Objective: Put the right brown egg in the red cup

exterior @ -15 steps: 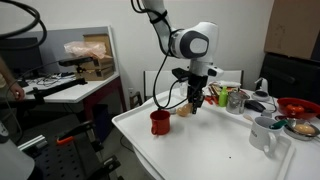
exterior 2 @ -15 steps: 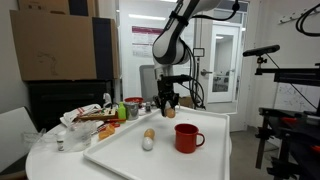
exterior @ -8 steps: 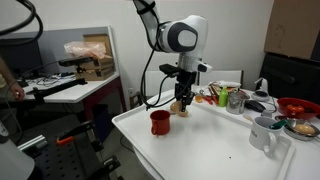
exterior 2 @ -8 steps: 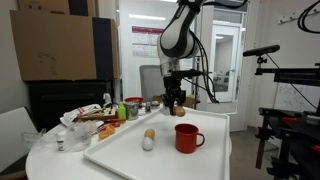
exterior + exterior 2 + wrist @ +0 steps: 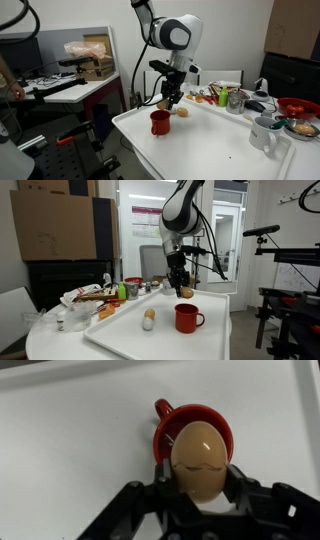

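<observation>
My gripper shifts slightly toward the cup's handle next and releases the egg over the red cup's opening (image 5: 187, 308) (image 5: 186, 417), since the egg overlaps the cup's near rim.
My gripper (image 5: 200, 474) is shut on the right brown egg (image 5: 200, 455), a smooth tan egg with a thin crack line. In the wrist view the egg hangs directly over the red cup (image 5: 164, 432), whose handle (image 5: 162, 406) points away. In both exterior views the gripper (image 5: 168, 101) (image 5: 182, 284) hovers a little above the red cup (image 5: 159, 122) (image 5: 187, 318) on the white tray (image 5: 222, 152). Another brown egg (image 5: 149, 313) lies on the tray beside a whitish one (image 5: 147, 324).
A white mug (image 5: 264, 133) and a red bowl (image 5: 297, 105) stand at the table's far side. Bottles and food items (image 5: 226, 97) crowd the back behind the tray. A clutter of items (image 5: 92, 297) sits beside the tray (image 5: 118, 336).
The gripper has carried the egg sideways across the tray, from behind the red cup to a spot above it. The eggs on the tray and the cup have not moved.
</observation>
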Robot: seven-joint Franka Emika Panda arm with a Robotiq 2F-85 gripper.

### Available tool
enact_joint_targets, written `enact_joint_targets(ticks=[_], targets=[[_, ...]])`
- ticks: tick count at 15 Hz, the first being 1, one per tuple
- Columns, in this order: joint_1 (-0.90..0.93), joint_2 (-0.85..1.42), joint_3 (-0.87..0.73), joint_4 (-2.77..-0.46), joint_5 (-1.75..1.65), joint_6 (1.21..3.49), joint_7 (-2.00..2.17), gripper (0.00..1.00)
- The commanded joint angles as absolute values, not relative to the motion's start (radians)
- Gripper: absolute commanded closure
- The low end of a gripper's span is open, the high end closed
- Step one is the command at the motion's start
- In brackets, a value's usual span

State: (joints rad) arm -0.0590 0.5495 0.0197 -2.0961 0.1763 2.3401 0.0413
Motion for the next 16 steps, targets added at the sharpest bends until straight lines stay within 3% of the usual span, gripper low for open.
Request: enact_joint_targets(ticks=[1, 4, 5, 7, 10, 16], targets=[[-0.105, 0.541, 0.062, -2.098, 0.235, 2.253, -0.064, 0.78], [-0.117, 0.554, 0.068, -2.083, 0.254, 2.188, -0.103, 0.78], [-0.119, 0.556, 0.066, -2.08, 0.257, 2.174, -0.107, 0.28], [-0.121, 0.559, 0.063, -2.077, 0.261, 2.153, -0.117, 0.23], [-0.122, 0.557, 0.058, -2.074, 0.26, 2.135, -0.118, 0.02], [-0.087, 0.571, 0.014, -2.057, 0.219, 2.21, -0.029, 0.0]])
